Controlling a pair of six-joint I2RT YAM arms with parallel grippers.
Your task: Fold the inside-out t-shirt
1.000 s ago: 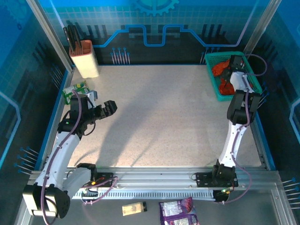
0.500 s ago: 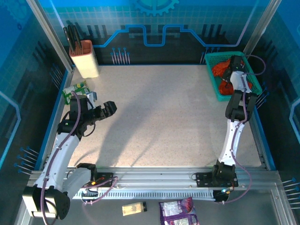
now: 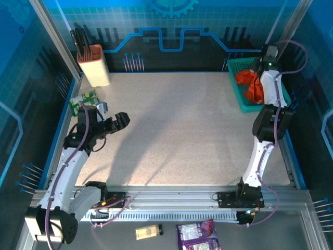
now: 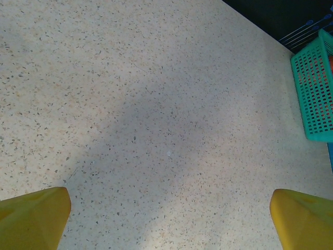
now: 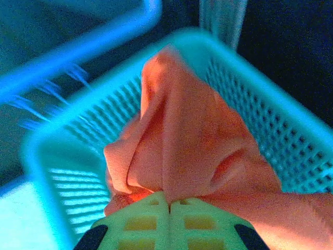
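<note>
The t-shirt (image 3: 248, 86) is heaped in the basket, so the robot's right gripper will next lift it clear, swing toward the left gripper over the bare tabletop, and release it from well above the table.
The inside-out t-shirt (image 3: 248, 86) is a bunched orange-red heap in the teal mesh basket (image 3: 237, 99) at the table's far right corner. My right gripper (image 3: 258, 76) hangs over the basket, shut on a fold of the t-shirt (image 5: 192, 135). In the right wrist view the two pale fingers meet at the right gripper (image 5: 170, 200) with fabric pinched between them, pulled up above the basket (image 5: 270, 104). My left gripper (image 3: 123, 119) hovers open over bare tabletop on the left. Nothing lies between the yellow tips of the left gripper (image 4: 169, 195). The basket (image 4: 315, 88) shows far off.
A beige holder with dark tools (image 3: 93, 63) stands at the far left corner. A green packet (image 3: 83, 99) lies by the left edge, behind the left arm. Loose packets (image 3: 197, 230) lie below the front rail. Blue walls close the table in.
My right gripper has shut on the t-shirt and risen toward the back of the basket, drawing fabric up. The left arm has not moved.
</note>
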